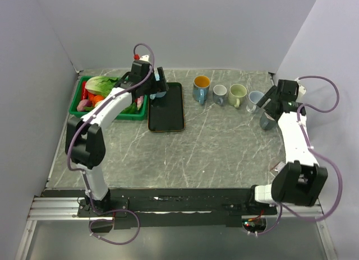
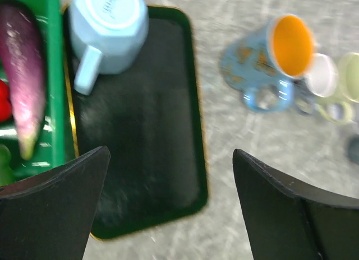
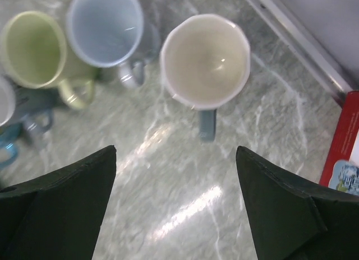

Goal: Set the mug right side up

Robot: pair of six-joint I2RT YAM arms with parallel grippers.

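My left gripper moves down toward the light blue mug next, its open fingers around the handle by the green basket (image 2: 88,70), since the handle sticks out.
A light blue mug (image 2: 109,27) stands upside down, base up and handle toward the green basket, at the far end of a dark tray (image 2: 146,131). My left gripper (image 2: 171,153) hovers open over the tray's near end, short of that mug and with nothing between its fingers. In the top view the left gripper (image 1: 159,89) covers most of the mug. My right gripper (image 3: 175,151) is open above bare table. Just beyond it a grey-blue mug with a cream inside (image 3: 205,59) stands upright, its handle pointing toward the gripper.
A row of upright mugs runs along the back: blue with orange inside (image 1: 201,88), white (image 1: 219,93), pale green (image 1: 237,94), light blue (image 1: 255,100). A green basket (image 1: 78,100) of vegetables sits left of the tray (image 1: 166,111). A red box (image 3: 342,142) lies by the right wall.
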